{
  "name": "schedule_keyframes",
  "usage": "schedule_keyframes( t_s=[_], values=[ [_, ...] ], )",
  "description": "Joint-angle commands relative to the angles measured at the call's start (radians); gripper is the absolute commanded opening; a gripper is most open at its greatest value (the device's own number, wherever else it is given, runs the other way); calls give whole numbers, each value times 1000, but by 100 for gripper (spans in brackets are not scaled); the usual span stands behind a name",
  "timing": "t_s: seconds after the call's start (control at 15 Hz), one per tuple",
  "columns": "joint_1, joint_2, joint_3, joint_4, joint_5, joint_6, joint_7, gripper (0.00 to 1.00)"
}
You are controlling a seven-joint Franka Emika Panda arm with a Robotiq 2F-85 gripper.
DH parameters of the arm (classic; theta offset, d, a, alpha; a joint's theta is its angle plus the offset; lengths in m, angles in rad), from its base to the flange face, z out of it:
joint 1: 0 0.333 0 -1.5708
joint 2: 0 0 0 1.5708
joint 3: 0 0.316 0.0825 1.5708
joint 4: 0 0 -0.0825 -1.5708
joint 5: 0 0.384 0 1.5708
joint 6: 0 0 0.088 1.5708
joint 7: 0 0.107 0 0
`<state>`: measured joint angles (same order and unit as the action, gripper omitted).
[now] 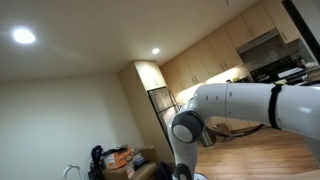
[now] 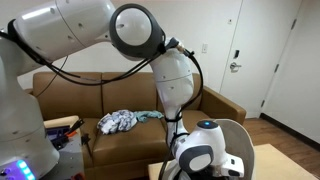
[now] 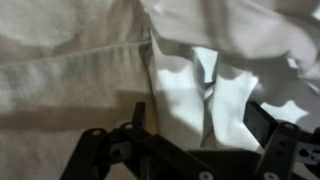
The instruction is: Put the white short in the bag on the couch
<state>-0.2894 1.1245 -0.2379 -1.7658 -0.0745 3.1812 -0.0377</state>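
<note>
The fold of the white short (image 3: 190, 95) is below my gripper and between its two open fingers, so my gripper should go down onto that fold next and close its fingers.
In the wrist view my gripper (image 3: 200, 118) is open, with its two dark fingers on either side of a fold of the white short (image 3: 190, 95). The short lies crumpled on a beige fabric surface with a seam (image 3: 60, 80); I cannot tell whether that surface is the bag. In an exterior view the arm bends down in front of the brown couch (image 2: 70, 95) and its wrist (image 2: 203, 150) hides the gripper. A crumpled pile of light cloth (image 2: 120, 121) lies on the couch seat.
A pale rounded object (image 2: 243, 135) stands by the wrist, in front of the couch's arm. A white door (image 2: 262, 60) is behind it. In an exterior view the arm (image 1: 240, 105) spans a room with kitchen cabinets (image 1: 215, 55) and clutter (image 1: 120, 158) on the floor.
</note>
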Motion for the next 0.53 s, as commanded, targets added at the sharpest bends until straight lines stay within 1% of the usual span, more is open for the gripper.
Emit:
schedule_keyframes(
  t_s=[0.0, 0.07, 0.13, 0.2, 0.27, 0.33, 0.47],
  values=[
    [13, 28, 43, 64, -10, -23, -37, 100],
    [-2, 28, 69, 76, -14, -51, -45, 84],
    [-7, 37, 87, 95, -18, -72, -54, 74],
    [-13, 42, 104, 110, -17, -91, -58, 68],
    [-16, 48, 116, 125, -14, -111, -61, 60],
    [-25, 51, 126, 135, -13, -131, -68, 54],
    [-3, 61, 109, 167, -7, -178, -58, 41]
  ],
)
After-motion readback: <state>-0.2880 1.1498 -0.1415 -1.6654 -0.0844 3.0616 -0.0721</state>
